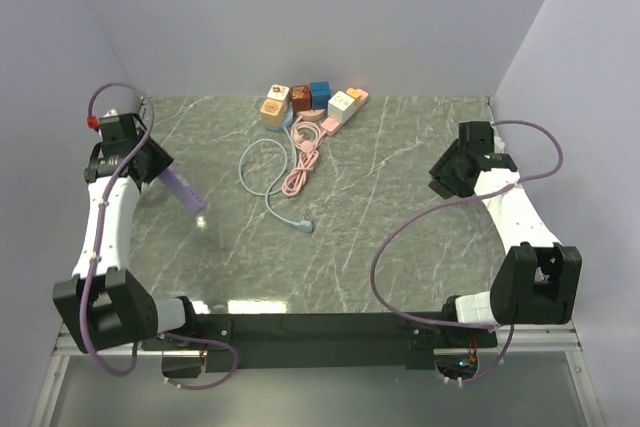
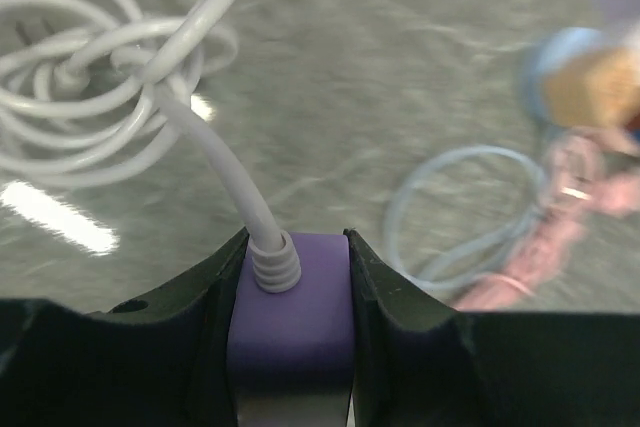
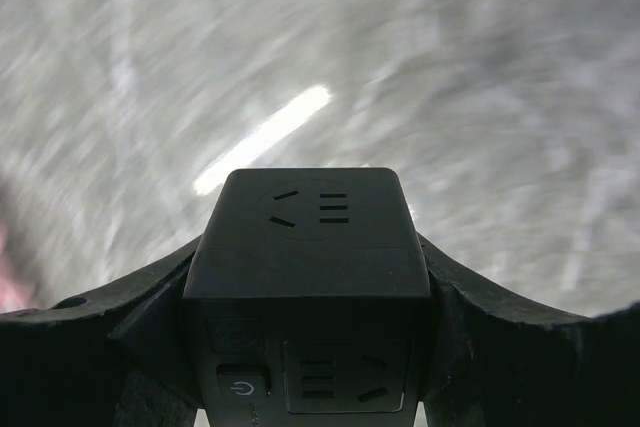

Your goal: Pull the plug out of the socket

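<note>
My right gripper will next lower the black cube plug onto the marble, back and to the right in the top view, because the cube plug and the purple power strip are apart.
My left gripper [image 2: 295, 247] is shut on a purple power strip. The power strip's white cable [image 2: 215, 157] rises from its ribbed collar and runs to a loose coil on the table. From above, the purple power strip sticks out of the left gripper [image 1: 152, 163] at the table's left side. My right gripper [image 3: 310, 247] is shut on a black cube plug [image 3: 310, 237], whose outlet faces are bare. In the top view the right gripper [image 1: 447, 175] hangs over the table's right side, far from the purple power strip. The black cube plug and the purple power strip are apart.
A cluster of coloured cube plugs [image 1: 310, 102] sits at the back middle of the marble table [image 1: 400, 237]. A pink cable [image 1: 303, 162] and a light blue cable [image 1: 265, 172] trail from it toward the centre. Walls close in the left, back and right.
</note>
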Available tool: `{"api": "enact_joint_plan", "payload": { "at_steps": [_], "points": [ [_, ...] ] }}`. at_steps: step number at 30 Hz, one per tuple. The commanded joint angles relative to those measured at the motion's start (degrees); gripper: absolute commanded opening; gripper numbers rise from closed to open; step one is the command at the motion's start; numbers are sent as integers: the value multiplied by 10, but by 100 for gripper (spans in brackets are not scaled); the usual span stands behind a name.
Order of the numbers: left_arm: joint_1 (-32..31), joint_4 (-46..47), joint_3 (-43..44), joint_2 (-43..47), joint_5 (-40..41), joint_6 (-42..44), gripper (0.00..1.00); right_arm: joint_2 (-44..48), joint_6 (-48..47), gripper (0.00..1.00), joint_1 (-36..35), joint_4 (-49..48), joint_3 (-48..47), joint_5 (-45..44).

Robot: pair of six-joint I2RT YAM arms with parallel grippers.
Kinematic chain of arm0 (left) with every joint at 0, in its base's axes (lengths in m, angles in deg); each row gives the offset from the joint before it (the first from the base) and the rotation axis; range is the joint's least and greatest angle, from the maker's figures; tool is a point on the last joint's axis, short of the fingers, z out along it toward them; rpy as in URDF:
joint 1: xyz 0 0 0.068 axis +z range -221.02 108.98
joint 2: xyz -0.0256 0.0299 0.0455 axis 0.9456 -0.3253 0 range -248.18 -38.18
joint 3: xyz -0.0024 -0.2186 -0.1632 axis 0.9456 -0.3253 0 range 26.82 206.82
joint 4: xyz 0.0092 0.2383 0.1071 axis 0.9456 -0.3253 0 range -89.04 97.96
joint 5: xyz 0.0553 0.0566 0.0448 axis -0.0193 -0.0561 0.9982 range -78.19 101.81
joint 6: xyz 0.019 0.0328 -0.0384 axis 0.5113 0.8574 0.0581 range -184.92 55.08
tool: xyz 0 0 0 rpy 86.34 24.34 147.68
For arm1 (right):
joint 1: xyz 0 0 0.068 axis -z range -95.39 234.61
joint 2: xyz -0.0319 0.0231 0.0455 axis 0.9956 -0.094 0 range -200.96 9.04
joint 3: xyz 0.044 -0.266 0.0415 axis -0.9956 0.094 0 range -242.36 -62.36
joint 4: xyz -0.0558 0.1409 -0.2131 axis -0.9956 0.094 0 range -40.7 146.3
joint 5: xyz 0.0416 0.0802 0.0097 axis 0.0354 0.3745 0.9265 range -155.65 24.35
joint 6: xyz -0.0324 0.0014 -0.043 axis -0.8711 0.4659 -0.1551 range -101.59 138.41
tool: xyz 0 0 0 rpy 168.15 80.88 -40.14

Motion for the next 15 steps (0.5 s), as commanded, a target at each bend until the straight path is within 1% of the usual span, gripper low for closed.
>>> {"api": "enact_joint_plan", "payload": {
  "at_steps": [1, 4, 9, 15],
  "points": [
    [10, 48, -17, -7, 65, 36, 0, -8, 20, 0, 30, 10, 7, -90],
    [23, 66, -35, -43, 70, 31, 0, -23, 41, 0, 49, 17, 10, -112],
    [30, 91, -42, -115, 76, 27, 0, -55, 63, 0, 60, 24, 16, -157],
    [37, 71, 1, -210, 114, 14, 0, -84, 100, 0, 94, 46, 27, -209]
  ]
}}
